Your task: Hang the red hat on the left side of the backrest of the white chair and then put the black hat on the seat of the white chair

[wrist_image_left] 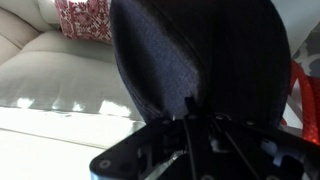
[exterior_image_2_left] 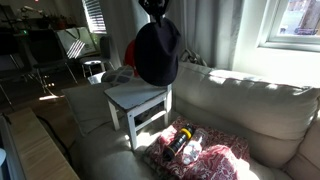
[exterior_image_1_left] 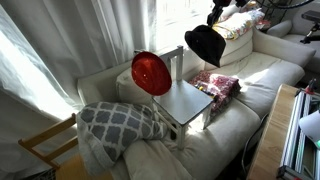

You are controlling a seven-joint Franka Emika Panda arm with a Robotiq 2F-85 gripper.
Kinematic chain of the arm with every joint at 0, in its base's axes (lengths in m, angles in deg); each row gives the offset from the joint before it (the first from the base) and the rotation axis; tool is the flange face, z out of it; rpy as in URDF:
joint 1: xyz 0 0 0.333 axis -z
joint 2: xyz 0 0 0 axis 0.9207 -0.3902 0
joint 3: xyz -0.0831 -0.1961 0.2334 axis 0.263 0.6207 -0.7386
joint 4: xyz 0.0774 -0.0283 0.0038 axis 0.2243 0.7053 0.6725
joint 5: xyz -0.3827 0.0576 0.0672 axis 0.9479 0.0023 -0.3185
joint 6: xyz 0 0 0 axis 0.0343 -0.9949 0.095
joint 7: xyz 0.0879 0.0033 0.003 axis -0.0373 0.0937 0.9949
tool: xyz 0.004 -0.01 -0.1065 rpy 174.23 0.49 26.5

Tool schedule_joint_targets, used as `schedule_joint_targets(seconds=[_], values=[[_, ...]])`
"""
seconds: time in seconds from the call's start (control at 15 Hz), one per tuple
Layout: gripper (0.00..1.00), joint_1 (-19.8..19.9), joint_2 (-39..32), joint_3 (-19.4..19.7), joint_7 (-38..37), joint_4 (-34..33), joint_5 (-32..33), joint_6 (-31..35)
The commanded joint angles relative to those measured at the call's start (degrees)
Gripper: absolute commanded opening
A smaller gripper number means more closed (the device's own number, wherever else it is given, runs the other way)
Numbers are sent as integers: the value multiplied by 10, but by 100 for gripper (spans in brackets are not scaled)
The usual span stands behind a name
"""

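Note:
The black hat still hangs above the white chair's bare seat (exterior_image_1_left: pixel 186 100), so the robot will next move its gripper toward the red hat (exterior_image_1_left: pixel 151 73) and lower the black hat onto that seat.
The red hat (exterior_image_1_left: pixel 151 73) hangs as a glossy red disc on the left post of the white chair's backrest (exterior_image_1_left: pixel 177 60); in an exterior view only its edge (exterior_image_2_left: pixel 129 52) shows behind the black hat. The white chair stands on the sofa, its seat (exterior_image_1_left: pixel 186 100) (exterior_image_2_left: pixel 140 95) bare. My gripper (exterior_image_1_left: pixel 216 14) (exterior_image_2_left: pixel 153 8) is shut on the black hat (exterior_image_1_left: pixel 204 44) (exterior_image_2_left: pixel 157 52), which dangles well above the seat's right side. In the wrist view the black hat (wrist_image_left: pixel 205 60) fills the frame below the gripper (wrist_image_left: pixel 190 125).
A red-patterned folded cloth (exterior_image_1_left: pixel 217 84) (exterior_image_2_left: pixel 205 150) lies on the sofa right of the chair, also in the wrist view (wrist_image_left: pixel 84 18). A grey patterned pillow (exterior_image_1_left: pixel 118 122) lies at front left. A tan wooden chair (exterior_image_1_left: pixel 48 148) stands beside the sofa.

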Motion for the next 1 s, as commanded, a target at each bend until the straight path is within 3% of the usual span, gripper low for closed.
schedule_joint_targets(seconds=[0.0,0.13,0.33,0.53,0.8,0.93], values=[[2,-26,25,-3,-91,35,53,-37],[2,-42,20,-13,-134,44,52,-40],[2,-60,-8,-34,-259,47,68,-30],[2,-75,-44,-52,-382,46,124,-14],[2,-99,-106,-52,-522,26,197,15],[2,-116,-139,-47,-566,12,193,28]])
